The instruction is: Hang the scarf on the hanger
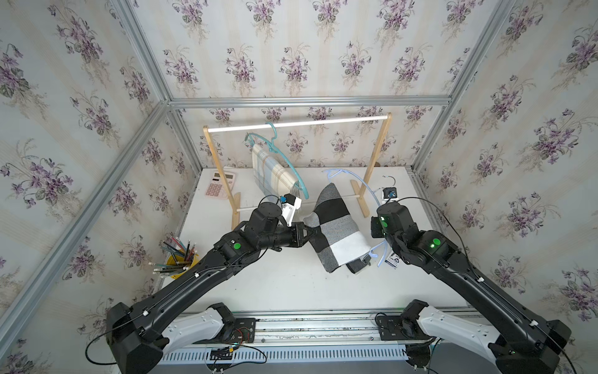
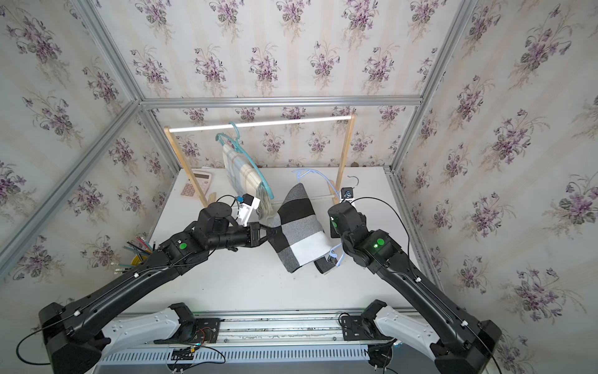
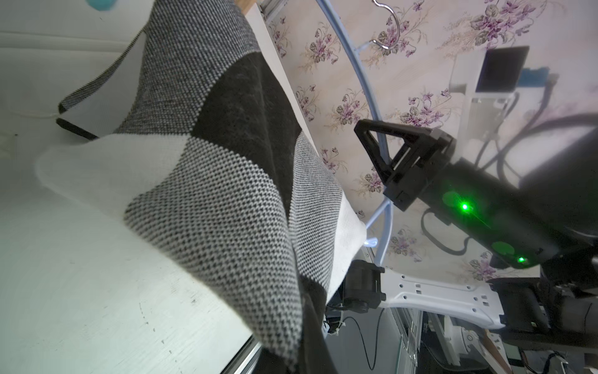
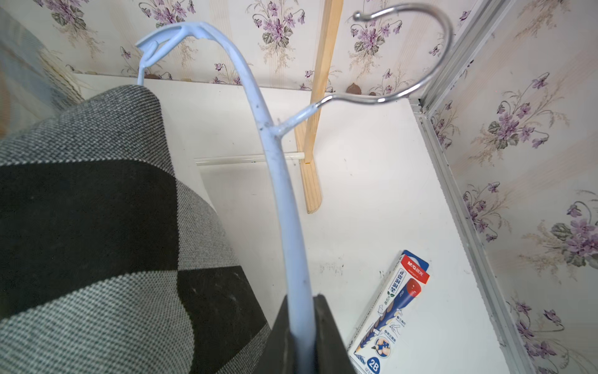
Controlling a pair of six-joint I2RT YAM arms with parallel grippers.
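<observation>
I should lower my left gripper toward the white tabletop below it and let go of the scarf's corner, as the cloth already hangs over the hanger's bar.
A black, grey and white checked scarf (image 1: 336,226) (image 2: 297,223) lies draped over the lower bar of a pale blue hanger (image 1: 365,191) (image 4: 281,181) with a metal hook (image 4: 420,64). My right gripper (image 4: 302,323) is shut on the hanger's curved arm and holds it above the table. In the left wrist view its black fingers (image 3: 372,152) straddle that arm. My left gripper (image 1: 312,231) (image 2: 273,230) is shut on the scarf's left edge. In the left wrist view the scarf (image 3: 210,162) covers the left gripper's jaws.
A wooden rack (image 1: 297,123) stands at the back, carrying a teal hanger (image 1: 291,165) with a pale plaid scarf (image 1: 271,175). A pink calculator (image 1: 220,184) lies back left. A yellow pencil cup (image 1: 176,259) stands at the left, and a pencil box (image 4: 394,311) lies under the right arm.
</observation>
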